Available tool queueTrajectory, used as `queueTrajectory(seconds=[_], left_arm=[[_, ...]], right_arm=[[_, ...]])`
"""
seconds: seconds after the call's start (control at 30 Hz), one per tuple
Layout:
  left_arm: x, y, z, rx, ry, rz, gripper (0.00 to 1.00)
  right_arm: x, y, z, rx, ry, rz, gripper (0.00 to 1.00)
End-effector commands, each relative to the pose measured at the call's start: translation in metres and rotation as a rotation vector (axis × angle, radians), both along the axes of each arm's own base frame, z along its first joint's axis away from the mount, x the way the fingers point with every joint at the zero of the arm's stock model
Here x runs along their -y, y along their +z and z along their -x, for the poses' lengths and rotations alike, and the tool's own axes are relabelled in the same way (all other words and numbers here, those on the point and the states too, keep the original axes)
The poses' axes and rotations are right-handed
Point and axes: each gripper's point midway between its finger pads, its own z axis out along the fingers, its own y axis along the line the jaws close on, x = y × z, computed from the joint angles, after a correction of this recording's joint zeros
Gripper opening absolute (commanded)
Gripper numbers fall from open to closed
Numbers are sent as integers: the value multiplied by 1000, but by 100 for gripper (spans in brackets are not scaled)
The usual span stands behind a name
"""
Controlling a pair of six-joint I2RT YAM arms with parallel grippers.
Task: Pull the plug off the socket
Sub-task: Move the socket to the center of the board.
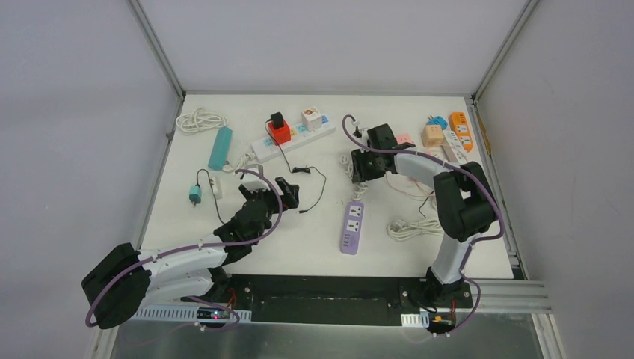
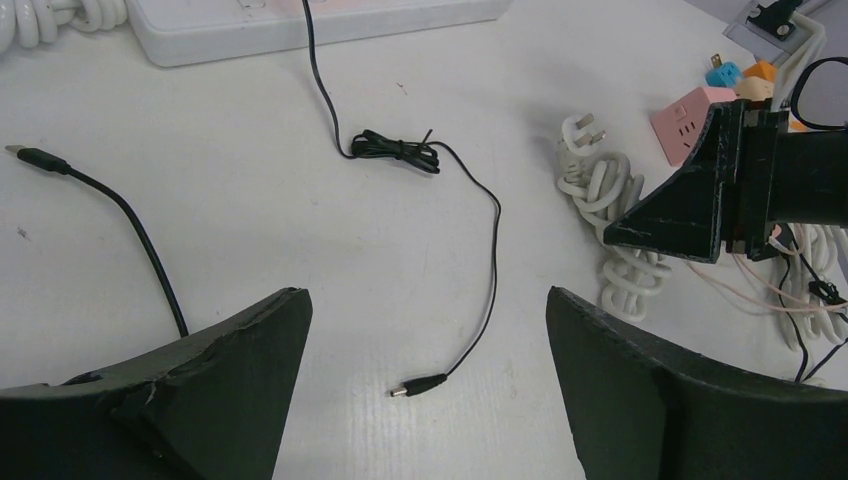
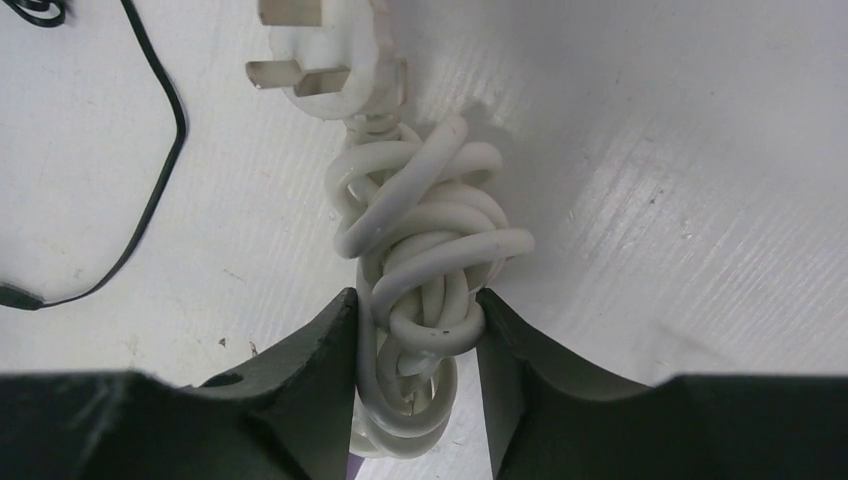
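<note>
The bare tabletop [image 1: 371, 118] beside the pink socket lies outward of my right gripper, so I need to carry the knotted white cord bundle outward next and let go of it.
A red and black plug [image 1: 279, 131] stands in the white socket strip [image 1: 293, 137] at the back of the table, with a thin black lead running from it to a barrel connector [image 2: 418, 384]. My left gripper [image 1: 273, 193] hovers open above that connector, which lies between the fingers [image 2: 428, 300] without touching them. My right gripper [image 1: 360, 168] is farther right, its fingers [image 3: 417, 297] pressed against both sides of a coiled white cable [image 3: 430, 240]. That cable's own white plug [image 3: 330, 60] lies loose on the table, prongs bare.
A purple socket strip [image 1: 352, 226] lies at centre front. There is a white cube adapter [image 1: 311, 118] on the white strip. Pink, tan and orange sockets [image 1: 447, 133] sit at the back right. A teal strip [image 1: 220, 147] and white cable coil [image 1: 199, 120] lie back left.
</note>
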Motion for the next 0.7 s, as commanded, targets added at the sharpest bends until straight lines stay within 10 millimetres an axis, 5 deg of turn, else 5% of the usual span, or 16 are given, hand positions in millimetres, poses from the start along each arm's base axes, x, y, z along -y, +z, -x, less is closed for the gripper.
queueTrajectory(seconds=[0.0,0.3,0.67], left_arm=[[-7,10,-3,33,38,35,90],[-8,10,-1,39,31,41,90],[-9,10,-1,41,35,44,90]], right_arm=[[0,18,-19,91,30,33,32],[8,42,-52,214,108,107,10],[39,61,-133,336,178,205,12]])
